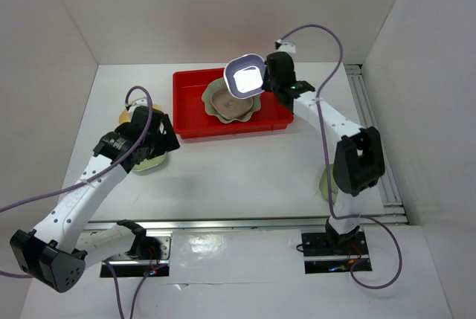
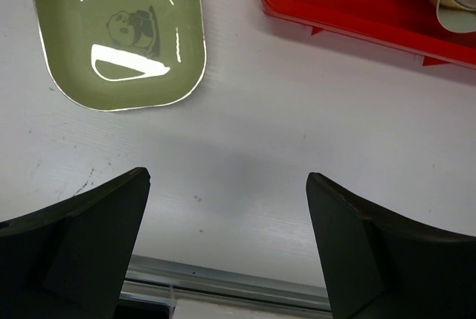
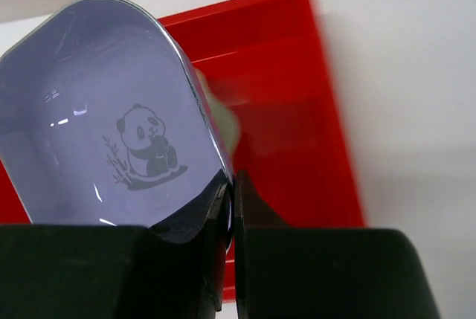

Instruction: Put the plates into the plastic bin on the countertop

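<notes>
The lavender plate next needs to go down to the left in the top view, onto the scalloped dish (image 1: 223,107) (image 3: 224,121) below, where my right gripper will release it.
The red plastic bin (image 1: 195,114) lies on the white countertop (image 1: 245,170) and holds the large pale green scalloped dish (image 1: 223,107). My right gripper (image 1: 265,81) is shut on the rim of the lavender panda plate (image 1: 247,76) and holds it tilted above the bin's right part. In the right wrist view the gripper (image 3: 232,194) pinches the plate (image 3: 111,133) over the bin (image 3: 290,88). My left gripper (image 1: 158,144) is open and empty above a light green panda plate (image 1: 151,161). In the left wrist view the gripper (image 2: 227,207) is apart from that plate (image 2: 123,36).
A yellow plate (image 1: 126,117) lies partly hidden behind the left arm. Another pale plate (image 1: 325,185) peeks out beside the right arm's base link. A metal rail (image 1: 245,224) runs along the near edge, another along the right wall (image 1: 372,133). White walls surround the countertop.
</notes>
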